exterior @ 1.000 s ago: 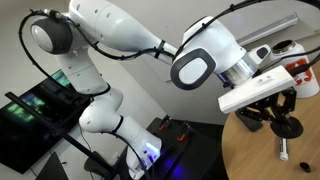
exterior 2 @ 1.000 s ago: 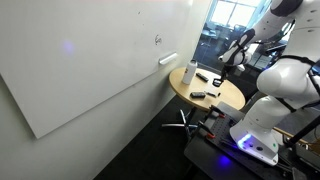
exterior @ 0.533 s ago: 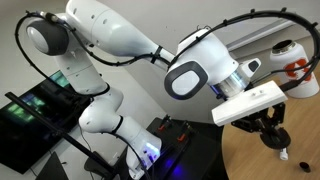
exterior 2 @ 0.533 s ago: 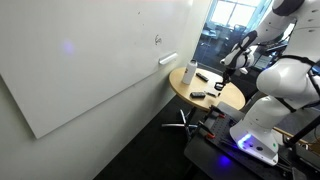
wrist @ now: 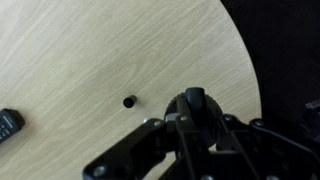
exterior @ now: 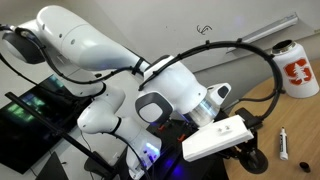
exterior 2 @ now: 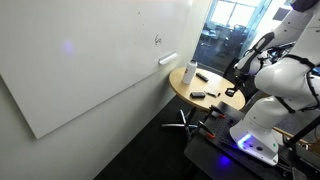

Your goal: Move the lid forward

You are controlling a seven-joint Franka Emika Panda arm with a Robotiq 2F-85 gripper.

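Observation:
My gripper moves down to the bare wood beside the marker pen next to release the lid. That wood lies below my gripper, and the lid hangs above.
The lid [wrist: 194,108] is a small black round cap with a short stub on top. In the wrist view it sits between my gripper's [wrist: 196,125] fingers, close to the round table's edge. The gripper is shut on it. In an exterior view the gripper [exterior: 250,156] hangs low over the wooden table [exterior: 300,125] with the dark lid [exterior: 256,161] under it, well away from the white bottle [exterior: 295,68]. In the other exterior view the gripper [exterior 2: 236,92] is at the table's rim, and the lid is small and dark at its fingertips there.
A white marker pen [exterior: 284,145] lies on the table between the gripper and the bottle. A tiny black object [wrist: 129,101] and a dark flat piece [wrist: 8,122] lie on the wood. The bottle [exterior 2: 190,72] and dark items [exterior 2: 203,93] stand further back. The table edge [wrist: 245,70] is close.
The arm has swung away from the white bottle toward the table's rim, carrying the lid with it. The bottle and marker have stayed put.

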